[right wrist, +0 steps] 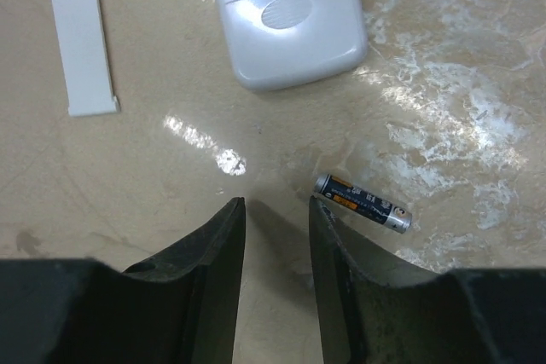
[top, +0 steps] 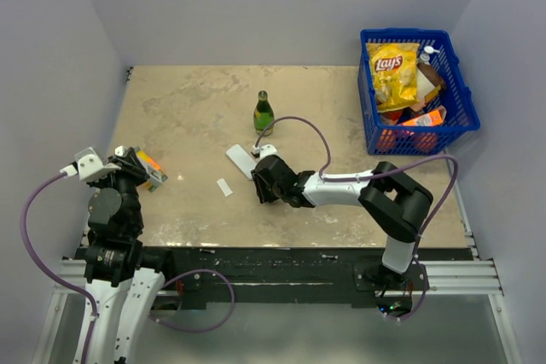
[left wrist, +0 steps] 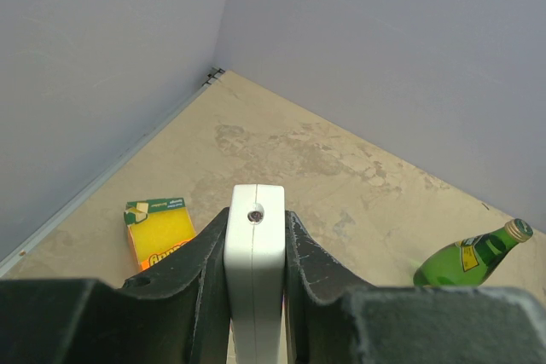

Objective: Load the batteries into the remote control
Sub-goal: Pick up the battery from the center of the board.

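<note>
I should shift my right gripper to the right in the wrist view, where the battery's bright silver end [right wrist: 397, 217] lies, and turn the fingertips in line with its slant.
My left gripper [left wrist: 256, 236] is shut on a white remote control [left wrist: 254, 262], seen end-on with its small round emitter facing forward, held above the table. In the top view this gripper [top: 135, 168] is at the left edge. My right gripper [right wrist: 277, 206] is open and empty, low over the table, and also shows in the top view [top: 264, 187]. One dark battery [right wrist: 363, 205] lies flat just right of its right fingertip [right wrist: 322, 210]. The other battery is not visible. A second white bar with an oval dimple [right wrist: 286, 14] lies ahead, and a thin white cover strip [right wrist: 83, 44] to its left.
A green bottle [top: 264, 114] stands behind the right gripper and also shows in the left wrist view [left wrist: 473, 253]. A yellow-orange sponge pack [left wrist: 158, 232] lies under the left gripper. A blue basket [top: 461, 95] with a chips bag stands at the back right. Grey walls enclose the table.
</note>
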